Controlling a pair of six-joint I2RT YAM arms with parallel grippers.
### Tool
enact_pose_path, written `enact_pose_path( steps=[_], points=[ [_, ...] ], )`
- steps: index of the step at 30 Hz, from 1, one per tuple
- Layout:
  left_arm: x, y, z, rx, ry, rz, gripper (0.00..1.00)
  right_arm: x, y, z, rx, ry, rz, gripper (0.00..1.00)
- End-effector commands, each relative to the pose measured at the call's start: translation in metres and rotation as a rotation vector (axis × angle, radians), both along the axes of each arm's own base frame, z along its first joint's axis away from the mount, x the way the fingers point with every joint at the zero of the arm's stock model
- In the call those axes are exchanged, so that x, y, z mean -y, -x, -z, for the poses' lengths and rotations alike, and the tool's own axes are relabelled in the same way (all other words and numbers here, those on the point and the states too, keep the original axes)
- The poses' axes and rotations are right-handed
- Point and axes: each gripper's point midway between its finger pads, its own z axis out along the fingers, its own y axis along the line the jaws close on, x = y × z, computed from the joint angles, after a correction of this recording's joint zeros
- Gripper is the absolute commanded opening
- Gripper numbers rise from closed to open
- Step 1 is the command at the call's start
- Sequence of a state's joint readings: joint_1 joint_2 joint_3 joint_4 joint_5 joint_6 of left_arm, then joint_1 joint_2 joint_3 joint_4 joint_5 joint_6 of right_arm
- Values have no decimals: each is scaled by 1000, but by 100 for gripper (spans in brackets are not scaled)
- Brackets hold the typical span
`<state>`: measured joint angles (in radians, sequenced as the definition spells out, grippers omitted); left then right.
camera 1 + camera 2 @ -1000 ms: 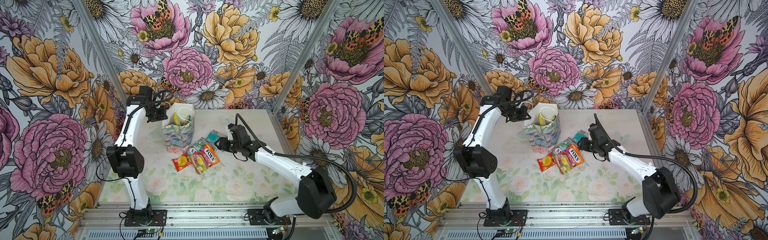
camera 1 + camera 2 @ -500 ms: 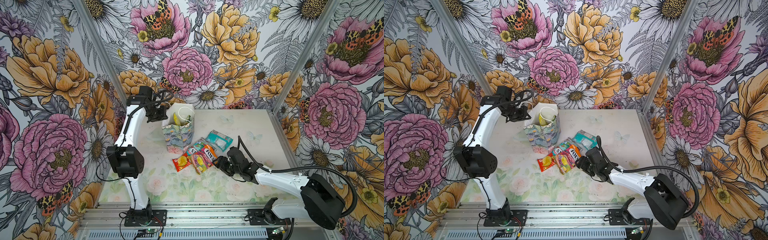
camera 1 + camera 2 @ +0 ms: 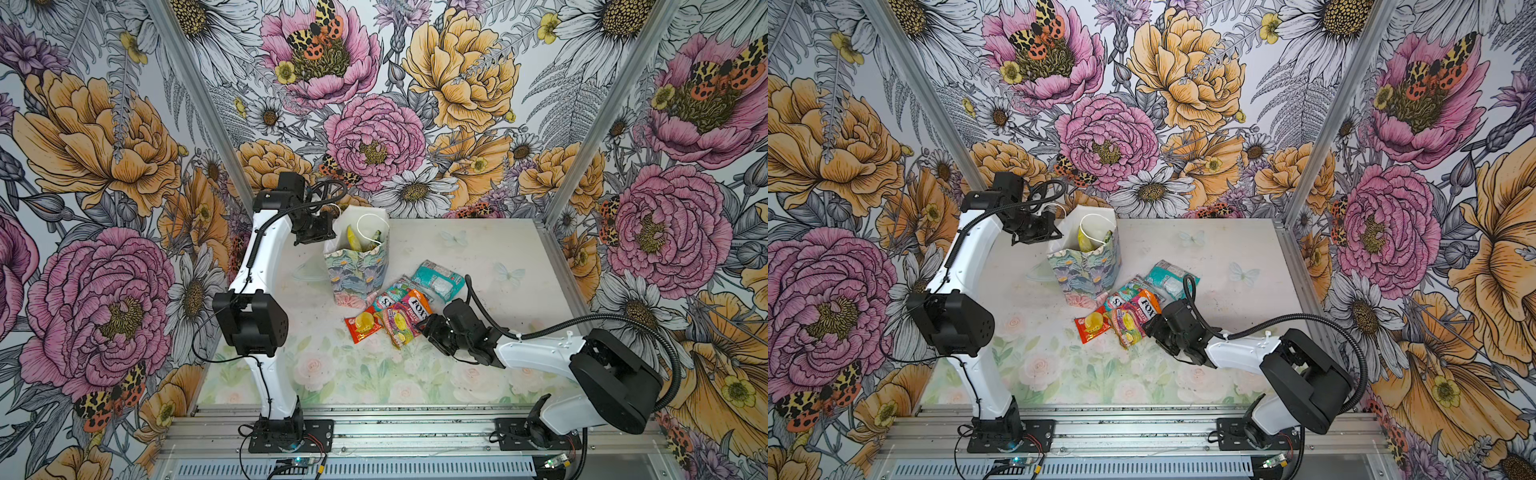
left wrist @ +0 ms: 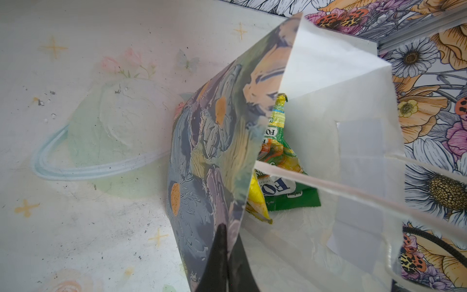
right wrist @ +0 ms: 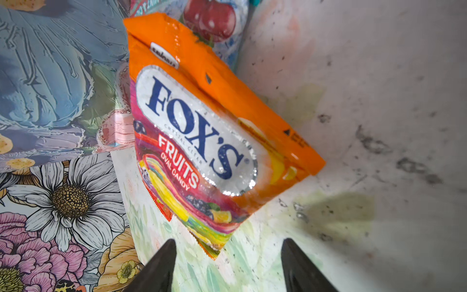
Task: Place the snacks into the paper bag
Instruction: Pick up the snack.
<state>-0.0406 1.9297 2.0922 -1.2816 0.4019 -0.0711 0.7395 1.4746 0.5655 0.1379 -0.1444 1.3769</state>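
Observation:
My open right gripper moves down and toward the snack pile next, over the orange packet's near end (image 5: 254, 206), since it already points between the spread fingers.
The paper bag (image 3: 357, 270) (image 3: 1084, 270) stands upright at the back left of the table. My left gripper (image 3: 327, 232) (image 4: 228, 244) is shut on its rim, one finger outside and one inside. A green snack (image 4: 286, 161) and a yellow one (image 4: 255, 196) lie inside. Several snacks lie in a pile in front of the bag: an orange FOX'S packet (image 5: 202, 121) (image 3: 417, 302), a red one (image 3: 363, 327), a light-blue cherry-printed one (image 3: 395, 326) and a teal one (image 3: 438, 280). My right gripper (image 3: 428, 326) (image 5: 228, 240) is open, low over the table, with the orange packet's corner just ahead of its fingertips.
A cherry-printed packet (image 5: 214, 17) lies under the orange one, against the bag's base. Floral walls close in the table (image 3: 478, 249) on three sides, and metal posts (image 3: 552, 241) stand at the back corners. A rail (image 3: 374, 432) runs along the front edge.
My right arm has swung from the back near the teal packet down to the front of the pile, and its jaws opened a little wider. The left arm and the bag have not moved.

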Motion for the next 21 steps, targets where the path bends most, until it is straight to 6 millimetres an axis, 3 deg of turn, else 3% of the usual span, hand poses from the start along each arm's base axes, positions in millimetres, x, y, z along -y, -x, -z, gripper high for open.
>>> enact_pose_path(
  steps=[1, 14, 16, 21],
  points=[
    [3, 10, -10, 10, 26, 22, 0, -3, -8, 3, 12, -17, 38, 67],
    [3, 10, -12, 14, 30, 22, 0, -21, -29, 14, 38, -101, 76, 62],
    [3, 10, -12, 16, 31, 22, 0, -24, -32, 15, 45, -109, 76, 57],
    [3, 10, -12, 16, 31, 22, 0, -25, -37, 15, 66, -119, 85, 31]
  ],
)
